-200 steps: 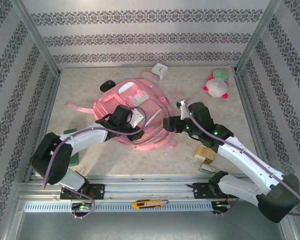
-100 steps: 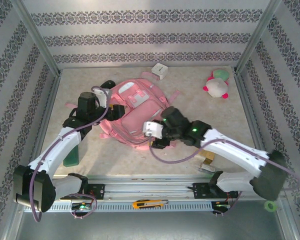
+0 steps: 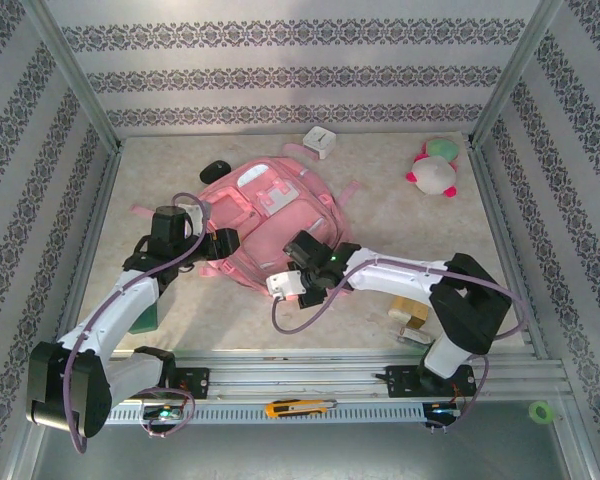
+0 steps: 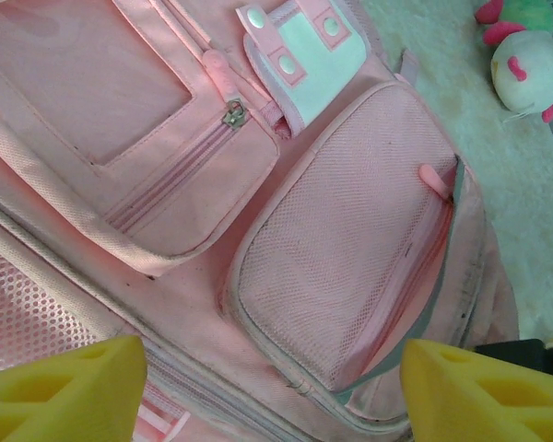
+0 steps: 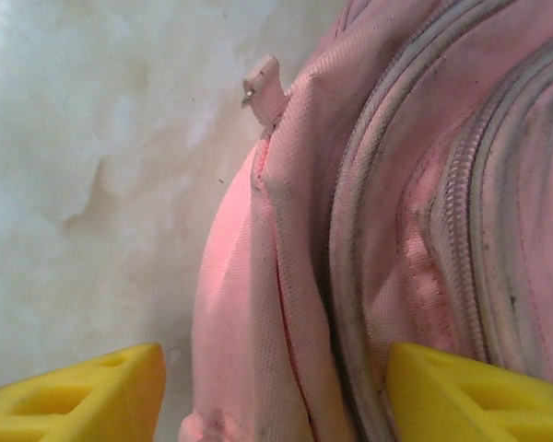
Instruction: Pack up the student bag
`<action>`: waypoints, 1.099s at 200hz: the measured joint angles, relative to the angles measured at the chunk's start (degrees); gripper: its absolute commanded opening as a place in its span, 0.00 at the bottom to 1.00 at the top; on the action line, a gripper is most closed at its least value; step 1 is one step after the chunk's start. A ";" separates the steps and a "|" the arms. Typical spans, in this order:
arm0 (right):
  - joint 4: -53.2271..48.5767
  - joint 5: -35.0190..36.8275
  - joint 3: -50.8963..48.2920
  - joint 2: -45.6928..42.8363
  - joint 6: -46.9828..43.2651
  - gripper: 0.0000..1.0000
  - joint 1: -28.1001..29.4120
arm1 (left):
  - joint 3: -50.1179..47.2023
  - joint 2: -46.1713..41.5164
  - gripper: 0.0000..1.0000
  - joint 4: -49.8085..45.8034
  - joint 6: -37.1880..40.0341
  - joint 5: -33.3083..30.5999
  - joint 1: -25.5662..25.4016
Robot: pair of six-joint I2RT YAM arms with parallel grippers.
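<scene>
The fold of pink fabric [image 5: 290,378] at the bag's side seam [image 5: 286,276] lies below my right gripper, which next lowers its open fingers astride that fold and closes.
The student bag [image 3: 270,210] lies flat in the middle of the table, a large pink backpack with its front pockets facing up. My left gripper [image 3: 225,243] reaches in from the bag's left side. It is open, its yellow fingertips [image 4: 64,387] spread wide above the mesh pocket [image 4: 341,239] with nothing between them. My right gripper [image 3: 288,284] sits at the bag's near edge, also open. In the right wrist view its fingertips [image 5: 74,396] straddle the bag's pink side seam [image 5: 286,276], and a small zip tab [image 5: 263,87] sticks out beyond.
A pink-white-green plush toy [image 3: 435,170] and a white box [image 3: 321,140] lie at the back. A black object [image 3: 216,170] touches the bag's far left. A green item [image 3: 145,312] lies under my left arm. Tan blocks [image 3: 412,310] sit near my right arm's base. An orange knife [image 3: 295,407] rests on the rail.
My right arm has folded and its gripper has moved left to the bag's near edge. My left gripper pulled back to the bag's left side. The bag shifted slightly.
</scene>
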 measured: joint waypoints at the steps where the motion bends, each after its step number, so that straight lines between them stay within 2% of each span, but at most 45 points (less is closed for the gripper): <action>1: 0.15 0.20 0.00 0.13 -0.13 0.68 0.02 | -0.02 0.00 0.72 0.02 -0.04 0.02 0.00; 21: 2.71 1.84 -0.90 1.46 -1.53 0.67 0.02 | -0.52 0.00 0.71 0.46 -0.55 0.55 0.00; 36: 4.96 3.34 -1.77 2.40 -2.45 0.56 0.20 | -0.66 0.07 0.71 0.90 -0.90 0.61 0.00; 67: 12.55 8.52 -3.78 3.93 -3.72 0.11 0.74 | -0.68 0.17 0.71 0.90 -0.92 0.48 0.00; 81: 15.54 9.86 -4.85 3.50 -4.07 0.02 0.68 | -0.90 0.22 0.71 0.90 -0.92 0.07 0.00; 98: 15.41 9.18 -5.64 1.66 -3.93 0.00 0.55 | -1.16 0.22 0.70 0.85 -1.16 -0.68 0.00; 119: 11.50 4.59 -5.57 -3.82 -2.49 0.00 -1.40 | -1.86 0.24 0.69 1.05 -1.62 -0.96 0.00; 161: -0.57 -6.95 -0.20 -14.40 -0.59 0.00 -11.10 | -6.32 0.15 0.68 5.44 -2.80 0.96 0.00; 182: -5.33 -9.94 4.02 -14.93 -0.59 0.00 -14.23 | -9.51 -0.31 0.67 10.67 -3.56 3.08 0.00; 220: -12.33 -12.20 11.41 -12.96 1.14 0.00 -16.28 | -15.85 -1.40 0.65 21.94 -5.84 5.40 -0.07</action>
